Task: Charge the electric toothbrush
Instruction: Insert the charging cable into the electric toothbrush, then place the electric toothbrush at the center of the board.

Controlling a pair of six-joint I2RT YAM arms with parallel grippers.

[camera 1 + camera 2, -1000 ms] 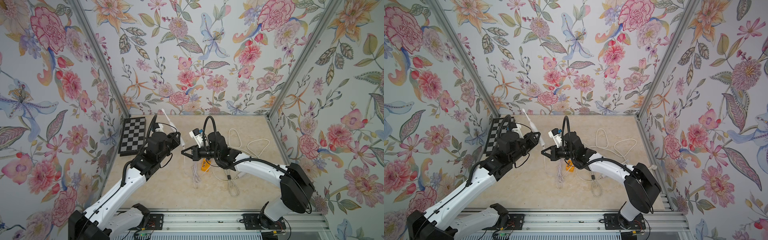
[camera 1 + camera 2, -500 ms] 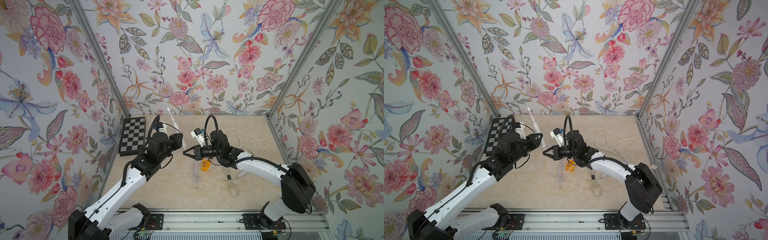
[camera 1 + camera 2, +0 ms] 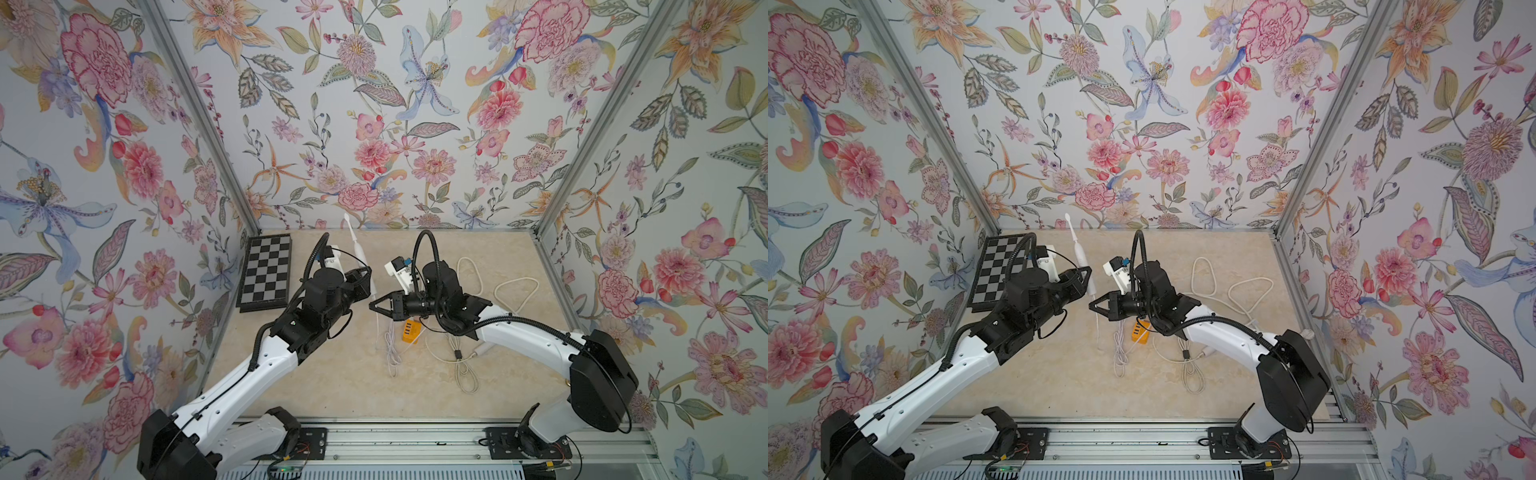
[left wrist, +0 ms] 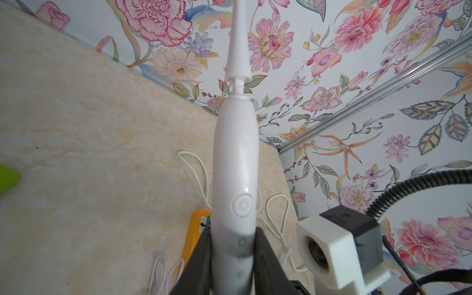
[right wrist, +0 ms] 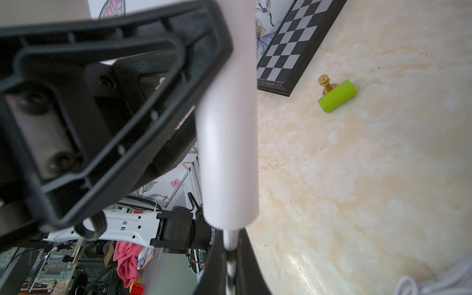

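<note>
The plug meets the toothbrush's bottom end, so I will lower my left gripper to the bare tabletop between green cylinder and orange charger block and release the handle.
The white electric toothbrush [image 3: 357,248] [image 3: 1077,249] hangs above the table, brush head toward the back wall. My left gripper [image 3: 364,286] [image 3: 1086,282] [image 4: 233,238] is shut on the lower part of its handle [image 4: 235,166], below the power button. My right gripper [image 3: 372,306] [image 3: 1091,306] [image 5: 230,245] is shut on the small plug of a thin white charging cable [image 3: 377,328] [image 3: 1098,328]. The plug's tip meets the bottom end of the toothbrush [image 5: 227,153]. The cable drops to the table beside an orange charger block [image 3: 409,331] [image 3: 1139,332] [image 4: 195,229].
A chessboard [image 3: 266,270] [image 3: 994,270] [image 5: 296,46] lies at the back left. A green cylinder [image 5: 337,95] and a gold pawn [image 5: 325,82] lie near it. Loose white cables [image 3: 515,291] [image 3: 1252,291] and a tied cable bundle [image 3: 461,365] sprawl under my right arm.
The left arm has swung the toothbrush to the right, its head nearer the centre. The right gripper with the plug has edged to the right along with it.
</note>
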